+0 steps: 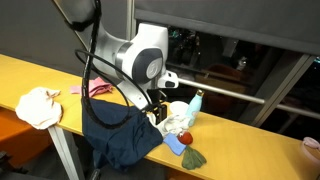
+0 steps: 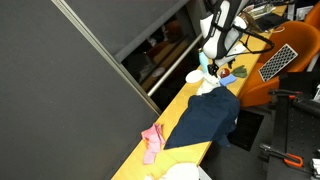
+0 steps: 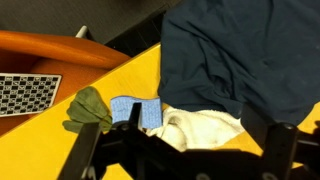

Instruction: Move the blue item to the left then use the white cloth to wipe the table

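The white cloth is still under my gripper's open fingers, so next I will move my gripper to the right in the wrist view and lower it onto the dark blue cloth.
A large dark blue cloth (image 1: 120, 135) lies on the yellow table (image 1: 30, 72) and hangs over its front edge; it also shows in the other exterior view (image 2: 208, 115) and the wrist view (image 3: 230, 50). A small light blue cloth (image 3: 135, 110) lies beside it. A cream-white cloth (image 3: 200, 128) lies bunched on the table below my gripper. My gripper (image 3: 185, 158) is open, well above this cloth, at the table's cluttered end (image 1: 160, 108). Another white cloth (image 1: 38, 105) lies at the far end of the table.
A pink cloth (image 1: 97, 90) lies mid-table. A green cloth (image 3: 88, 110) lies by the light blue one. A pale bottle (image 1: 196, 100) stands behind the pile. An orange chair with a black-and-white checkered board (image 2: 278, 62) stands at the table's front edge.
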`<state>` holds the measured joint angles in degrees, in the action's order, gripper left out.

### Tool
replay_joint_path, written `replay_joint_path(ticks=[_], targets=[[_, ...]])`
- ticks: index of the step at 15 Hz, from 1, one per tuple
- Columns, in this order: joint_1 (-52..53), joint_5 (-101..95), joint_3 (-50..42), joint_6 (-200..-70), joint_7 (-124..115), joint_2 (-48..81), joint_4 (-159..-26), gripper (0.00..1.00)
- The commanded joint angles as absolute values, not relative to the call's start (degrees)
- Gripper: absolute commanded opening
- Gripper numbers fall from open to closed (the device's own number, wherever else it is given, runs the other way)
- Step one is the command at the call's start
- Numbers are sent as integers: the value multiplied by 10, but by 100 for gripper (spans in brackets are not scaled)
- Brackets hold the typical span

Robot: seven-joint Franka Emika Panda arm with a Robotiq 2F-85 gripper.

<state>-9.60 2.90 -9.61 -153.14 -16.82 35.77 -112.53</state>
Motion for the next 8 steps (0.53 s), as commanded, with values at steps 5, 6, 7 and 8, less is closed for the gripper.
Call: replay_joint_path(ticks=[5,6,7,8], targets=[[-68,44,-97,-1504,-175,441,-1026,100],[-67,44,-97,-1504,-175,442,-1026,100],[-67,44,-97,-1505,-175,442,-1028,100],[-68,44,-98,-1505,-175,442,-1030,100]])
